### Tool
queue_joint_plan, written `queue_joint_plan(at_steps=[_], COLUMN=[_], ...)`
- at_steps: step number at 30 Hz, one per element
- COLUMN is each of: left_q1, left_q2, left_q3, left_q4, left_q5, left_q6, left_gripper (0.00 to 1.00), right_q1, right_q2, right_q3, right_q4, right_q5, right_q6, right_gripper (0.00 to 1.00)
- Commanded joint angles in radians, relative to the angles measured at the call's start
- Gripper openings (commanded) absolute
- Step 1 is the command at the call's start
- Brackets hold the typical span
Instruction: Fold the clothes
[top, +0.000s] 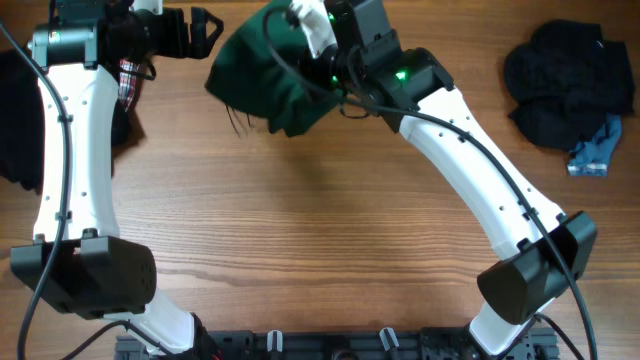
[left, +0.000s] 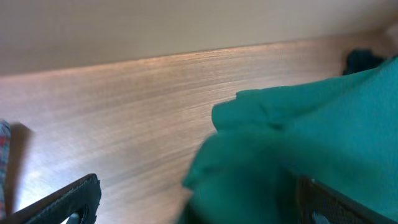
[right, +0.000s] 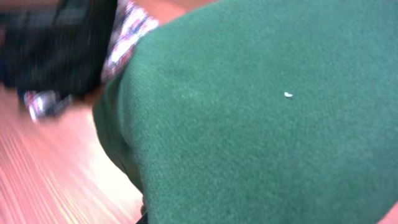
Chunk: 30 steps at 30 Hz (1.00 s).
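Note:
My right gripper swings toward the plaid cloth next, then lowers the green garment (top: 270, 75), drawing across toward the black clothing pile, since it hangs bunched over bare table.
A dark green garment (top: 270, 75) hangs bunched at the table's far centre. My right gripper (top: 312, 35) sits at its top right edge and appears shut on it, holding it up. In the right wrist view the green cloth (right: 261, 112) fills the frame and hides the fingers. My left gripper (top: 203, 30) is open just left of the garment. In the left wrist view its fingers (left: 199, 208) are spread wide, and the green cloth (left: 298, 137) lies between them against the right finger, which is not closed on it.
A plaid cloth (top: 127, 80) and a black cloth (top: 15, 120) lie at the far left under the left arm. A black clothing pile (top: 570, 85) and a blue denim piece (top: 597, 150) lie at the far right. The wooden table (top: 320, 230) stretches toward the front.

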Motion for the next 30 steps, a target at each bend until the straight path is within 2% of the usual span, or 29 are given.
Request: queue_joint_plan(at_steps=[1,7,13,19,30], left_q1=[-0.001,0.073,0.174,0.190,0.151], left_q2=[0.011,0.011,0.011,0.011,0.011], left_q3=[0.010,0.010,0.010,0.010,0.010], left_q4=[0.001,-0.013,-0.056,-0.073,-0.073], left_q5=[0.000,-0.029,-0.017,-0.005,-0.006], left_q6=[-0.193,-0.304,-0.332,-0.332,-0.332], left_gripper=[1.00,1.00,1.00,1.00,1.00], right_q1=[0.002,0.016,0.024,0.022,0.029], right_q2=[-0.043,0.053,0.159,0.216,0.338], right_q3=[0.024,0.024,0.024,0.024,0.024], right_q4=[0.072,0.250,0.444,0.544,0.547], right_q5=[0.055,0.040,-0.231,-0.426,-0.502], right_q6=[0.352,0.625,0.790,0.779,0.777], right_gripper=[0.04,0.04,0.04,0.04,0.04])
